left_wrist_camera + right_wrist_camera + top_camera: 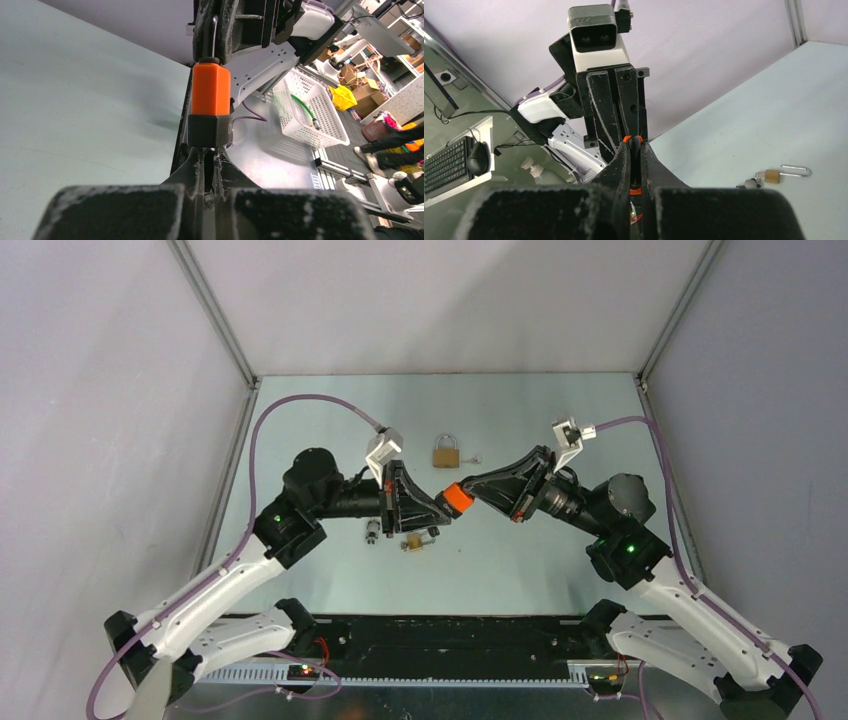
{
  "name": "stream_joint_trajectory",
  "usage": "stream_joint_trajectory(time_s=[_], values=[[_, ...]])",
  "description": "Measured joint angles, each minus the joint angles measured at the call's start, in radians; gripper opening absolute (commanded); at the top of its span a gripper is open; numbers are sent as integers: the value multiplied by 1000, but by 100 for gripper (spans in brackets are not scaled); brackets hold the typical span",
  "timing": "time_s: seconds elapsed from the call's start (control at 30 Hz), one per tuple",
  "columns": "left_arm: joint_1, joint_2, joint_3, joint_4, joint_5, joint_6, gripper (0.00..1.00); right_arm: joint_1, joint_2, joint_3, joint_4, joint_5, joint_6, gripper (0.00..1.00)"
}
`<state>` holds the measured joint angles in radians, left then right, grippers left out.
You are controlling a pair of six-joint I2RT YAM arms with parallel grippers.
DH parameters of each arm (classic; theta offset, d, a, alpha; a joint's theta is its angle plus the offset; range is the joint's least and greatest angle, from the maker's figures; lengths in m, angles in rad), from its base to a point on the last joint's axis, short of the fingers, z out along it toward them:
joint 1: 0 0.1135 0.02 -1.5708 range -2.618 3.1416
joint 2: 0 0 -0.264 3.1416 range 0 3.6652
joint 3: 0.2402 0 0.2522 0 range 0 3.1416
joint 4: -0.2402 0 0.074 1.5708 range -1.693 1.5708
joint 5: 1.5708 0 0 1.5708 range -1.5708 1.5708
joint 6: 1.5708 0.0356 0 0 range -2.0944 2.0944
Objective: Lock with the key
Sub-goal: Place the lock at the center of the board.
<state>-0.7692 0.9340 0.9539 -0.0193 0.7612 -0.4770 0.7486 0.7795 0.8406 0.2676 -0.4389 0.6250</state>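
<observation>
The robot will next lower its right gripper, move it to the right in the top view and release the orange padlock (457, 499) on the table, because that side of the table is bare.
An orange padlock (457, 499) with a black end is held in the air between my two grippers, above the middle of the table. My right gripper (470, 487) is shut on its dark shackle (634, 150). In the left wrist view the padlock (210, 90) stands upright with its black end down. My left gripper (210, 152) is shut on a thin dark key (215, 162) that goes up into that black end. In the top view the left gripper (438, 509) meets the padlock from the left.
A brass padlock (446, 453) with a key beside it lies at the back of the table. A small brass padlock (412, 541) with its shackle open (796, 171) and a silver piece (371, 531) lie under the left arm. Grey walls surround the table.
</observation>
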Motion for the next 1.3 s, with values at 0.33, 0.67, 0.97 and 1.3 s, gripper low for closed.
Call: stream_joint_trajectory(time_s=[0.33, 0.67, 0.97, 1.3], values=[[4, -21, -68, -45, -25, 45, 0, -117, -76, -63, 46, 41, 62, 0], [11, 21, -65, -92, -86, 60, 0, -270, -98, -63, 10, 50, 67, 0], [59, 514, 185, -112, -183, 58, 0, -585, 158, -148, -84, 15, 110, 0], [74, 1165, 623, -165, -191, -105, 0, -752, 542, -224, -46, 12, 127, 0]])
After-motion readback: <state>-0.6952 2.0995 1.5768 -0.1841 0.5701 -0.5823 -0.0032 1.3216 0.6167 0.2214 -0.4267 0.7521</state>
